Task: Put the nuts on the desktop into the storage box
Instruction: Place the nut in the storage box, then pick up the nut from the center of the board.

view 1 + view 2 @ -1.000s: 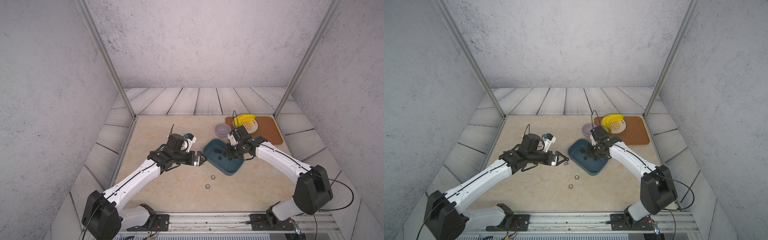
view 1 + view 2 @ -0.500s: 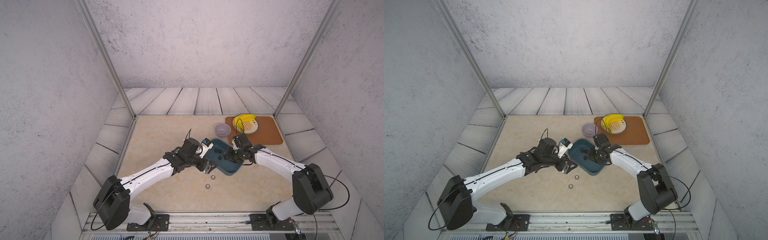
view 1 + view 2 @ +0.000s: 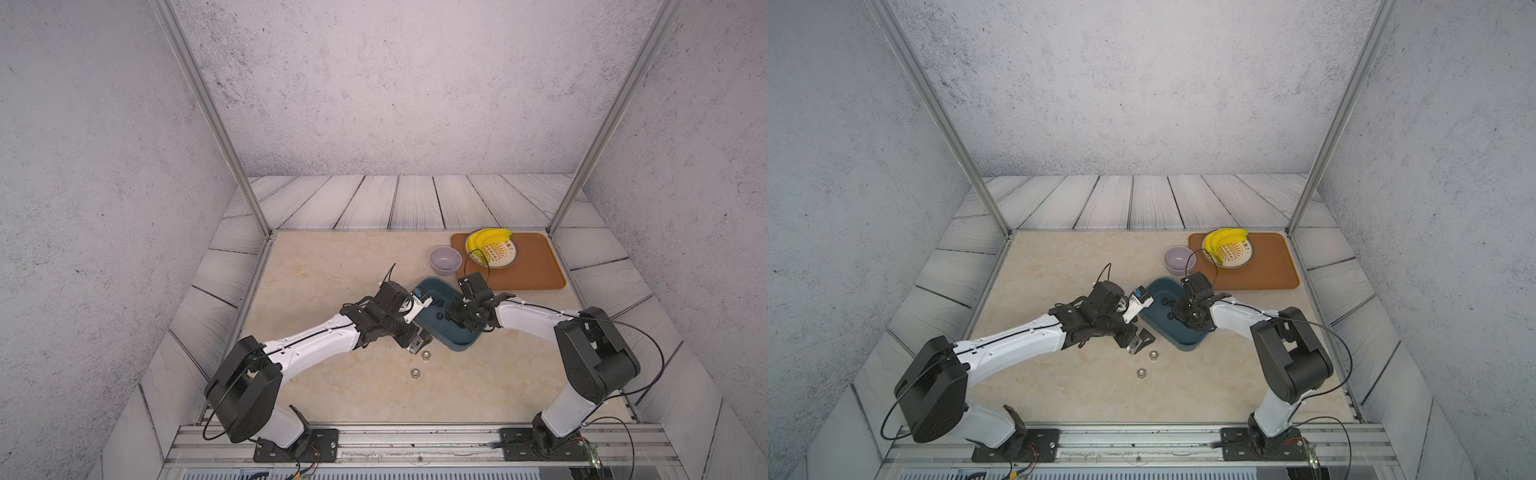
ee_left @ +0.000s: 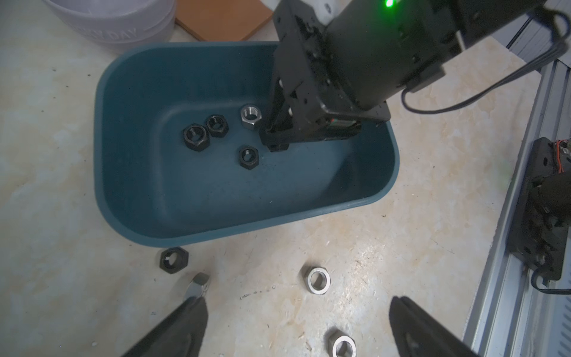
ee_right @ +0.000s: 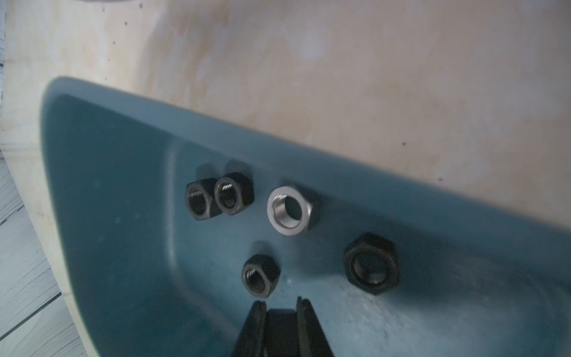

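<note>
The pinched nut should be released next on the bare bottom of the storage box just below, beside the nearest black nut. My right gripper should stay low and spread its fingers.
The teal storage box (image 3: 461,348) (image 3: 1187,347) (image 4: 129,154) (image 5: 92,185) sits on the beige desktop (image 3: 332,266). Several nuts lie inside it, black ones (image 4: 196,137) (image 5: 260,275) and a silver one (image 4: 251,116) (image 5: 290,210). My right gripper (image 3: 451,318) (image 3: 1177,316) (image 4: 275,145) (image 5: 281,304) is shut, tips low over the box floor. Outside the box lie a black nut (image 4: 173,259) and three silver nuts (image 4: 319,279) (image 4: 341,344) (image 3: 425,354) (image 3: 414,372). My left gripper (image 3: 417,343) (image 3: 1142,343) (image 4: 298,296) hovers open just above them, holding nothing.
A lilac bowl (image 3: 445,259) stands behind the box. To the right of the bowl lies an orange-brown tray (image 3: 536,270) carrying a plate (image 3: 505,255) with bananas (image 3: 486,239). The right arm's base (image 4: 543,201) and the metal rail (image 3: 415,436) line the front edge.
My left arm has swung right and forward, from the box's left side to its front corner over the loose nuts, staying open. The right gripper has stayed shut inside the box.
</note>
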{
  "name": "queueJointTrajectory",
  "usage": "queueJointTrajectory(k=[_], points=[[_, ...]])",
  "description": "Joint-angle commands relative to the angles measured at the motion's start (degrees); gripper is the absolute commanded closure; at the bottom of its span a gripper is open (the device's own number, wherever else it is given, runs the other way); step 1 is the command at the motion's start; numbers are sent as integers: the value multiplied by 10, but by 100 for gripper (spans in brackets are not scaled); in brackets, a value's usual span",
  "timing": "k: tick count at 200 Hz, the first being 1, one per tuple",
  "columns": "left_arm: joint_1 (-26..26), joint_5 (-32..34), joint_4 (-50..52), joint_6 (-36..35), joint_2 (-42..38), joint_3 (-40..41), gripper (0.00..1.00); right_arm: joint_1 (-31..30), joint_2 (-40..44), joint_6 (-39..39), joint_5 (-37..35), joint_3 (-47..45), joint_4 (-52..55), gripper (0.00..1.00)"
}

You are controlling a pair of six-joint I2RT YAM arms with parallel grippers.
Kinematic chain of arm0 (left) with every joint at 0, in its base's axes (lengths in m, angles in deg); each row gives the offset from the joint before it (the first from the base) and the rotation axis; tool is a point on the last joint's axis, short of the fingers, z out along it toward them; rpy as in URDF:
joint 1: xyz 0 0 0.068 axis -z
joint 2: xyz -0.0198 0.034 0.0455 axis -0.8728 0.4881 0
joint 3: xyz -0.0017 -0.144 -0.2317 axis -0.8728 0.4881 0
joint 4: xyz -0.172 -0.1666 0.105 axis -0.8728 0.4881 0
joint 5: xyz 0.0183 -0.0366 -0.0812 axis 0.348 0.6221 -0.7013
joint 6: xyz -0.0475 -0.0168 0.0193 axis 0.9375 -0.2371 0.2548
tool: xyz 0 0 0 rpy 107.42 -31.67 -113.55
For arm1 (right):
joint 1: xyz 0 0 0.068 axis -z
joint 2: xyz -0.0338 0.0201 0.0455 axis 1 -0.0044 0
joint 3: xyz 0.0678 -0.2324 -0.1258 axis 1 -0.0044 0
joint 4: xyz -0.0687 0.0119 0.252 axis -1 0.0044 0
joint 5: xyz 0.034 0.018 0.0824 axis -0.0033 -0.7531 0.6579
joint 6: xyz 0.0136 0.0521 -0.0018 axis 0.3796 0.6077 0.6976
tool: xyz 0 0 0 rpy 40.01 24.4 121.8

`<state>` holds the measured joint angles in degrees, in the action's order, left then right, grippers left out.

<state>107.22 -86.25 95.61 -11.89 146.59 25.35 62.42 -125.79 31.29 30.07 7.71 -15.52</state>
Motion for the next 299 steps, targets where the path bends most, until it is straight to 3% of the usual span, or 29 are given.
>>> queueJointTrajectory(k=[1,39,63,116,146,253,299], points=[[4,6,8,-7,6,-15,2,1,-14,24,-29,1,-20,93],[6,6,12,-7,9,-16,2,1,-28,19,-46,10,-14,93],[6,10,15,-6,12,-18,2,1,-41,18,-38,6,-24,82],[10,14,21,-5,10,-21,2,1,-41,16,-42,-2,-15,81],[11,15,24,-6,11,-23,2,1,-18,2,-59,0,7,62],[16,17,41,2,6,-33,2,2,70,-25,-75,16,72,64],[16,16,41,6,4,-32,2,1,55,-53,-60,21,80,65]])
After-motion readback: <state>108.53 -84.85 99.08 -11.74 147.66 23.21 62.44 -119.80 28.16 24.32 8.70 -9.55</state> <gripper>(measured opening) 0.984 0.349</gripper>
